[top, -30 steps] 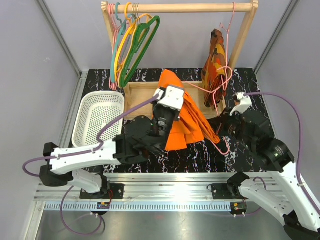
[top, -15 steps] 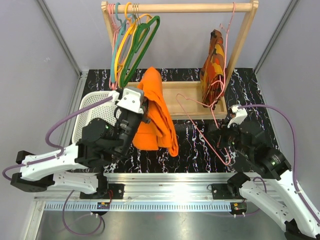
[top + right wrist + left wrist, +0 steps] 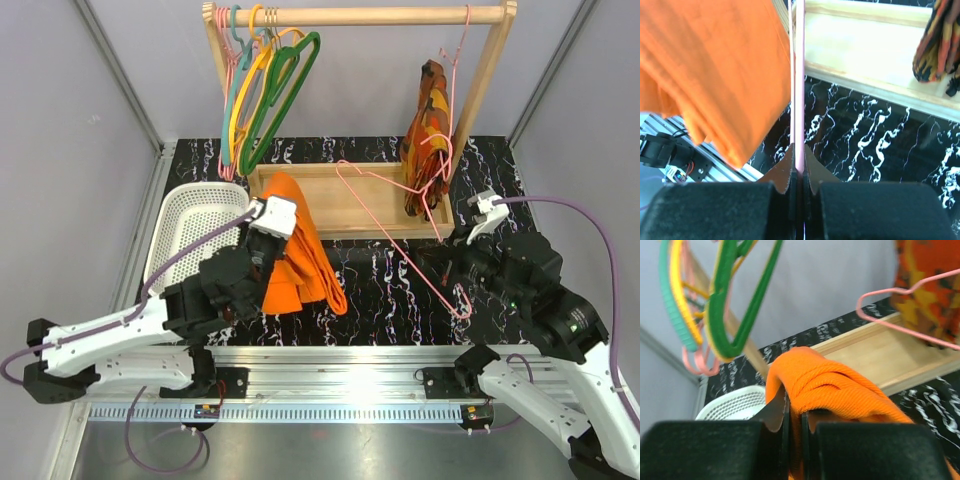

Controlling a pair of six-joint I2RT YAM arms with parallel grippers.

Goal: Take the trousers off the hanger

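Note:
My left gripper will go left in the top view over the white basket [image 3: 192, 226] below, lower the trousers [image 3: 300, 265], already off the hanger, and release.
The bright orange trousers [image 3: 300, 265] hang bunched from my left gripper [image 3: 264, 248], which is shut on a fold of them just right of the basket. In the left wrist view the cloth [image 3: 840, 385] is pinched between the jaws of my left gripper [image 3: 795, 412]. The thin pink hanger [image 3: 390, 225] slants across the table, apart from the trousers. My right gripper [image 3: 445, 262] is shut on its wire. In the right wrist view the wire [image 3: 799, 100] runs straight up from the jaws of my right gripper [image 3: 799, 167], with the trousers [image 3: 715, 70] to the left.
A white basket [image 3: 195, 235] stands at the left. A wooden rack with a tray base [image 3: 370, 195] and top rail [image 3: 380, 15] stands behind. Green, yellow and teal hangers [image 3: 265, 90] hang at the rail's left, a camouflage garment [image 3: 425, 140] at its right.
My left gripper carried the trousers left off the hanger, then lower toward the front. The hanger, still in my right gripper, now stands bare and swung back toward the tray.

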